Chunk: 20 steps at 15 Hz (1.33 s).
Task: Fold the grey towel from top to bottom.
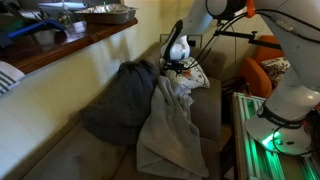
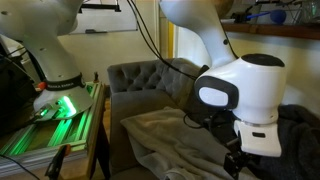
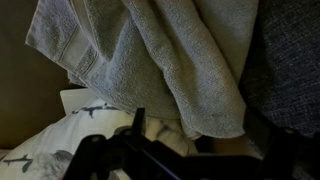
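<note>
The folded lobe at the towel's end [image 1: 167, 79] [image 3: 214, 121] lies below my gripper, between its wide-open fingers, so my gripper should move down onto it next.
The grey towel [image 1: 170, 125] lies rumpled along the sofa seat, pale and long; it also shows in an exterior view [image 2: 165, 135]. In the wrist view the towel [image 3: 170, 50] fills the upper picture, and a folded lobe of its far edge hangs between my fingers. My gripper [image 3: 200, 135] is open, with its fingers wide apart on either side of that lobe. In an exterior view the gripper [image 1: 179, 64] is at the towel's far end by the sofa back. The arm's white wrist [image 2: 245, 100] shows above the gripper in an exterior view.
A dark charcoal cloth heap [image 1: 120, 100] lies beside the towel [image 3: 295, 60]. A white patterned cushion [image 3: 50, 140] sits under the gripper. The tufted grey sofa back [image 2: 140, 75], a wooden shelf [image 1: 70, 45], an orange chair [image 1: 262, 70] and a green-lit stand [image 2: 50, 125] surround the area.
</note>
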Motion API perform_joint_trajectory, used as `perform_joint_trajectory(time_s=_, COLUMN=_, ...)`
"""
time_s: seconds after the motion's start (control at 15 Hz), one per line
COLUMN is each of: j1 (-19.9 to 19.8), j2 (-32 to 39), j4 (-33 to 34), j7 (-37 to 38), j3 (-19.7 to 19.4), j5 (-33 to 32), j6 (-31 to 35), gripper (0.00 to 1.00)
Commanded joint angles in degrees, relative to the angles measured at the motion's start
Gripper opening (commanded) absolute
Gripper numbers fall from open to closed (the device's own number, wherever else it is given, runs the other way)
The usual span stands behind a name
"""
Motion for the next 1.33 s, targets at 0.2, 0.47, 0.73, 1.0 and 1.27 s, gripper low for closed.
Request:
perform_joint_trajectory(time_s=0.2, j1=-9.5, j2=5.8, j4=9.5, j7=-10.0, j3=7.0, j5=-1.8, j6=-1.2, gripper=1.00)
perform_joint_trajectory(time_s=0.47, j1=-11.0, j2=9.6, j4=13.6, j7=-12.7, j3=8.5, j5=-2.3, j6=-2.4, gripper=1.00)
perform_joint_trajectory(time_s=0.73, j1=-10.9, j2=13.0, j4=16.5, j7=-13.1, j3=8.6, j5=-2.9, j6=-3.1, gripper=0.57)
perform_joint_trajectory(time_s=1.0, j1=-10.6, j2=15.8, j4=19.0, j7=-12.7, j3=7.5, j5=-4.3, j6=-2.6, gripper=0.37)
perform_joint_trajectory(time_s=1.27, j1=-10.6, j2=18.1, j4=21.5, j7=-13.0, j3=7.4, j5=-5.5, j6=-2.1, gripper=0.32)
